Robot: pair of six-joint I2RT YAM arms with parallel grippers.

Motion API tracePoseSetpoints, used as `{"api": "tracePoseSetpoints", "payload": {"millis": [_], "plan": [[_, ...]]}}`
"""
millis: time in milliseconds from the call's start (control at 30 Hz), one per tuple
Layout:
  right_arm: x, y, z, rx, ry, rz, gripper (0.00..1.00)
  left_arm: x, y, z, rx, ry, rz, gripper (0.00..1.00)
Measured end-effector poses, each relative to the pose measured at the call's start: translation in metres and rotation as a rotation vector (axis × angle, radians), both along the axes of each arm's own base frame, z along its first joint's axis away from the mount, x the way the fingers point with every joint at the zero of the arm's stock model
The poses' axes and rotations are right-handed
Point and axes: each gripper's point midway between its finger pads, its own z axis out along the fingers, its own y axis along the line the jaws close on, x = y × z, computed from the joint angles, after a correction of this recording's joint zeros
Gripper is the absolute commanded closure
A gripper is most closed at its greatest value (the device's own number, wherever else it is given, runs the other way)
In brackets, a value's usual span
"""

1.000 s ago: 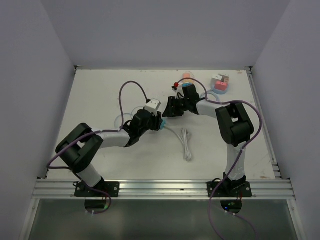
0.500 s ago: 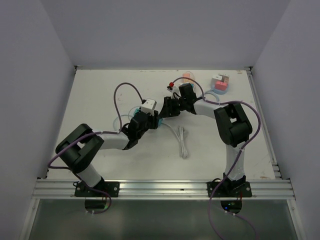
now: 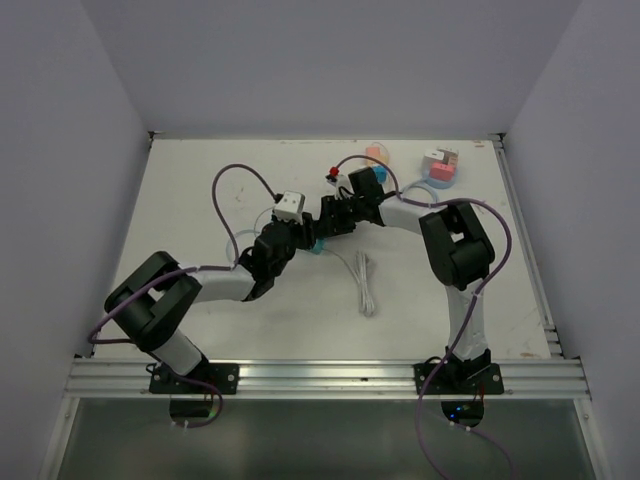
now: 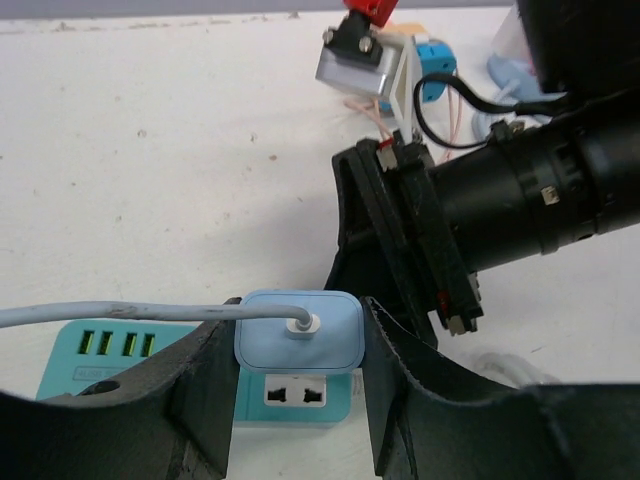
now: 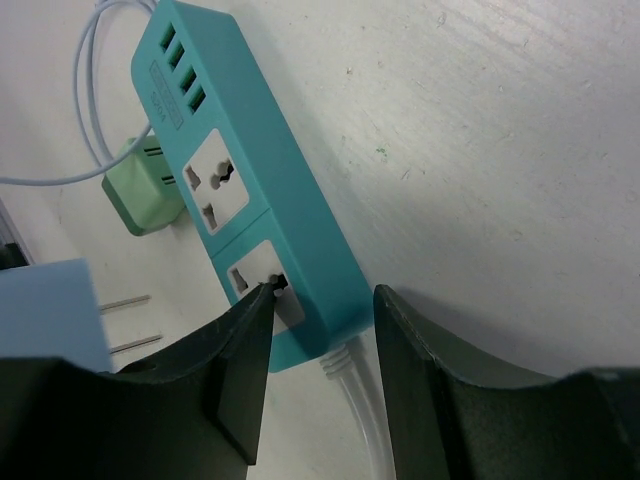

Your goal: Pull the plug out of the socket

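Next, my left gripper will draw back from the teal socket strip, then lower the plug onto the empty table near the green adapter.
My left gripper is shut on the light blue plug, one finger on each of its sides, and a white cable leaves its top. The plug hangs just above the teal socket strip, whose outlet below it shows empty. In the right wrist view the plug sits at the left with bare prongs clear of the socket strip. My right gripper straddles the strip's cable end and is opening on it. From above, both grippers meet at the strip mid-table.
A green adapter lies beside the strip with a thin white cable. The strip's white cord trails towards the near edge. Pink and blue blocks and another small piece stand at the back right. Purple arm cables loop above the table.
Both arms have shifted left and slightly towards the back, the left keeping its grip and the right now letting go. The white cord has been dragged left with them.
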Motion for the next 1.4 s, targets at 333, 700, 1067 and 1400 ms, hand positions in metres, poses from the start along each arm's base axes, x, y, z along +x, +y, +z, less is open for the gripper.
{"api": "tracePoseSetpoints", "payload": {"millis": [333,700,1067,1400], "plan": [[0.001,-0.002,0.001,-0.013,-0.011,-0.012,0.51,-0.013,0.006,0.016,-0.039,0.057,0.008,0.95],[0.010,-0.024,0.018,-0.105,-0.099,-0.113,0.47,-0.080,0.053,-0.040,0.075,0.473,0.075,0.82],[0.011,-0.039,0.033,-0.176,-0.155,-0.182,0.46,-0.116,0.073,-0.089,0.077,0.788,0.053,0.41],[-0.044,-0.057,0.060,-0.325,-0.232,-0.223,0.32,-0.129,0.079,-0.083,0.137,0.869,0.032,0.15]]}}
